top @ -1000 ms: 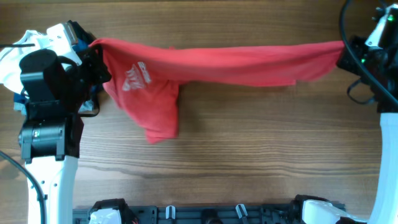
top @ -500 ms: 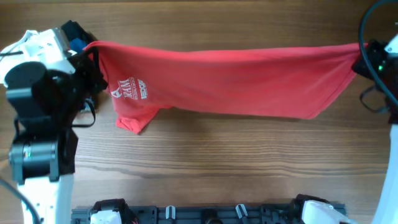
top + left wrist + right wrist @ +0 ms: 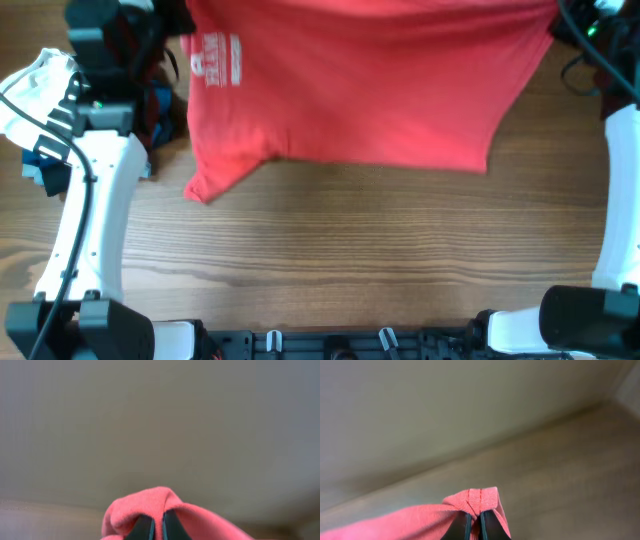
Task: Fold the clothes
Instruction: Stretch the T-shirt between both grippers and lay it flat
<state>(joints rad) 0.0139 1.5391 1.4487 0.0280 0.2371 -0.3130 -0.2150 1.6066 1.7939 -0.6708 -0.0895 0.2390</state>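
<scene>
The shirt is hanging, so I will move my left gripper down and back toward the tabletop by the shirt's sleeve and let go of the shirt's corner.
The clothes, a red T-shirt (image 3: 370,90) with white lettering (image 3: 215,57), hang spread in a broad sheet across the far half of the table in the overhead view. One sleeve (image 3: 207,183) points down at the lower left. My left gripper (image 3: 180,14) is shut on the shirt's top left corner, and my right gripper (image 3: 558,16) on the top right corner. Up close, the left gripper (image 3: 153,529) pinches a bunch of red cloth (image 3: 150,502). The right gripper (image 3: 474,527) pinches a stitched hem (image 3: 481,499).
A white garment with black stripes (image 3: 28,88) and folded blue garments (image 3: 155,108) lie at the left edge beside the left arm (image 3: 95,190). The right arm (image 3: 620,180) runs down the right edge. A black rail (image 3: 330,343) lines the wooden table's (image 3: 350,250) near side.
Both grippers have moved toward the far side with the shirt's corners in them. The shirt has opened from a narrow stretched band into a wide sheet.
</scene>
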